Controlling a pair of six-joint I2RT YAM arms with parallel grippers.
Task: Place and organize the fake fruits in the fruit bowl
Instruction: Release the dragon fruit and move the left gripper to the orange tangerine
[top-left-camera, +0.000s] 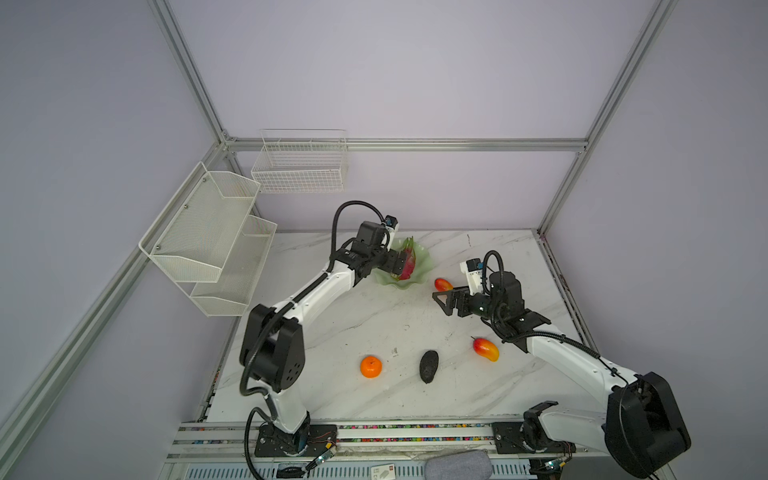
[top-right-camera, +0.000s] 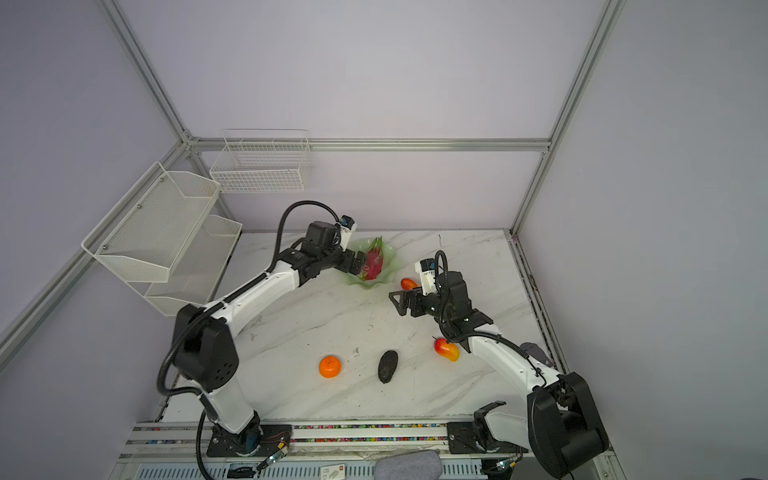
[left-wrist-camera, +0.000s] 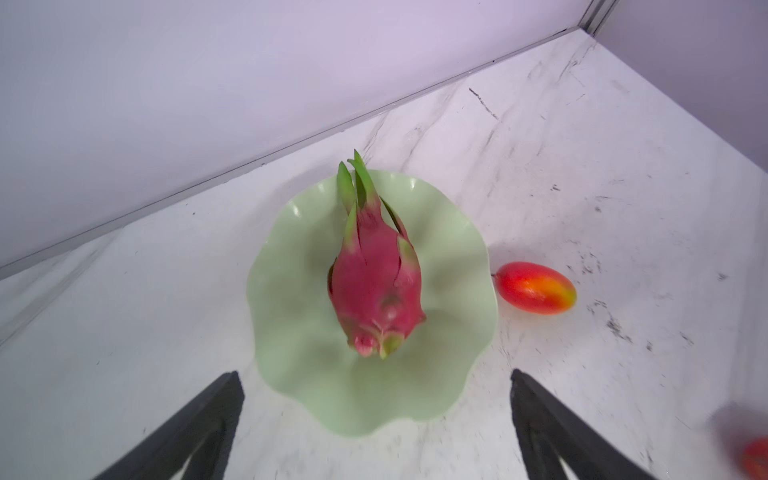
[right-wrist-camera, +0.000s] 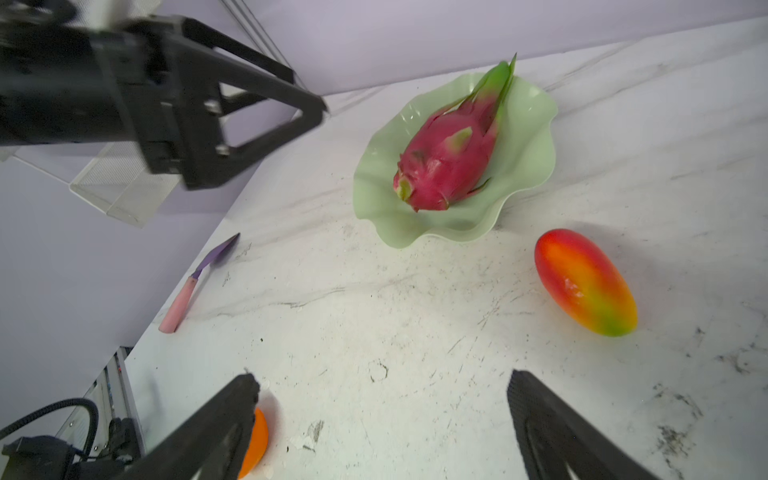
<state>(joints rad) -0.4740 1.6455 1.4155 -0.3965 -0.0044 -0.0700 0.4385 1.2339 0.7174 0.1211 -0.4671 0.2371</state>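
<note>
My open left gripper should move back from the bowl (top-left-camera: 422, 268) and then down to close around the sides of the orange, because the orange is still on the table.
The pink dragon fruit (left-wrist-camera: 376, 282) lies in the mint-green fruit bowl (left-wrist-camera: 291, 332), free of any finger; both also show in a top view, fruit (top-left-camera: 406, 262) and bowl (top-left-camera: 422, 268). My left gripper (left-wrist-camera: 376, 380) is open just off the bowl's rim, seen also in a top view (top-left-camera: 398, 266). My right gripper (right-wrist-camera: 380, 382) is open over bare table (top-left-camera: 442, 303). One mango (right-wrist-camera: 585, 282) lies beside the bowl (top-left-camera: 443, 284). A second mango (top-left-camera: 485, 349), the black avocado (top-left-camera: 429, 365) and the orange (top-left-camera: 370, 366) lie toward the front.
A purple-bladed, pink-handled trowel (right-wrist-camera: 199, 282) lies near the table's left edge. White wire baskets (top-left-camera: 208, 237) (top-left-camera: 299, 166) hang on the left and back walls. Metal frame posts stand at the table corners.
</note>
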